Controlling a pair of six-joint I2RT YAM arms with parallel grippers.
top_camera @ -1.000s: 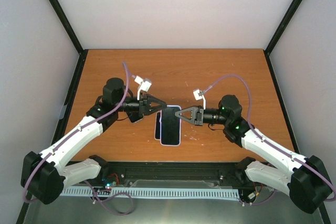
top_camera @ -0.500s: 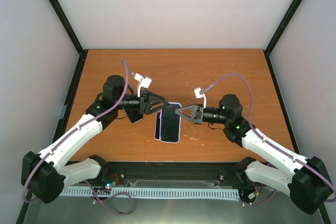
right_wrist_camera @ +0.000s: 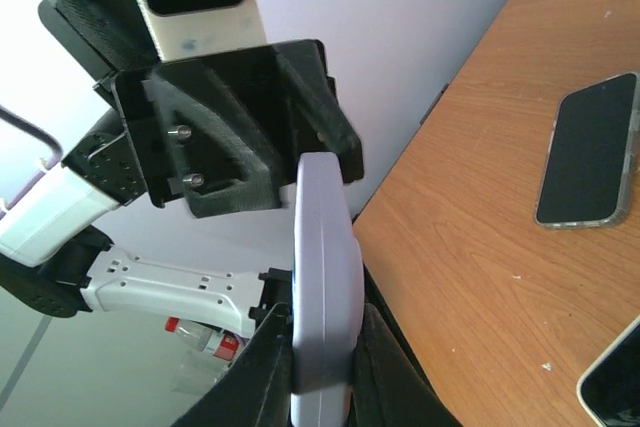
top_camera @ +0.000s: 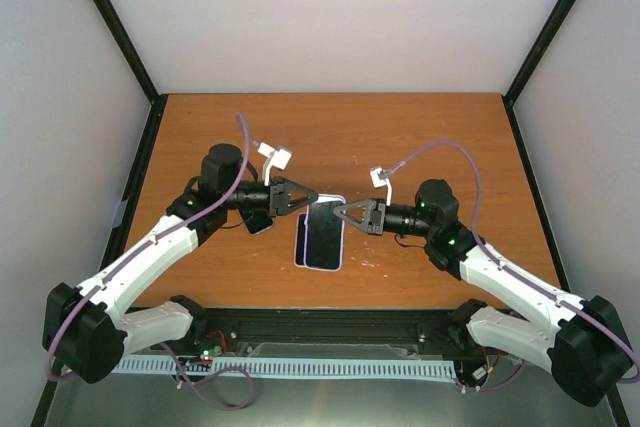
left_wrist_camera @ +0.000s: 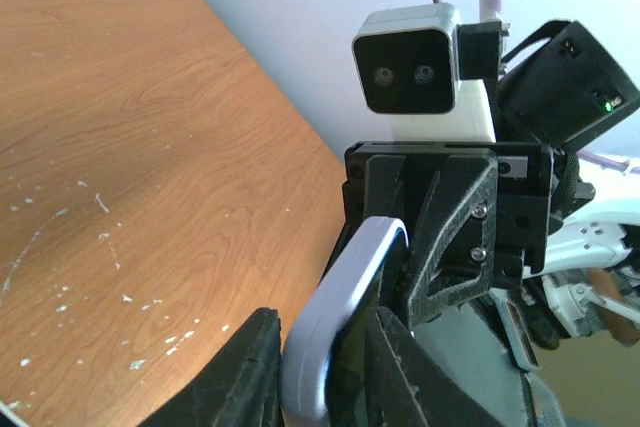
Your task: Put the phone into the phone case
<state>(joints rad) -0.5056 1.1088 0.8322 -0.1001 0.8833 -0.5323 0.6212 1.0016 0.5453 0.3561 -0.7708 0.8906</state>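
Observation:
Next, my right gripper lowers to the right in the top view onto bare tabletop and releases, as the second phone lies partly below the case.
A lavender phone case hangs above the table, tilted, with the phone's dark screen showing inside its rim. My right arm holds it at its far end. My left gripper is shut on the case's far left corner. In the left wrist view the case runs edge-on between the left gripper's jaws, the phone's dark edge showing inside it. My right gripper is shut on the far right edge. In the right wrist view the case stands edge-on, pinched by the right gripper.
A second phone lies flat on the table just left of and under the held case. A third phone with a clear rim lies under the left wrist, the same third phone showing in the right wrist view. The table edge and wall lie behind.
My left gripper stayed shut on the case's corner. The held case shifted slightly left and away from the arms' bases. The right gripper kept its hold.

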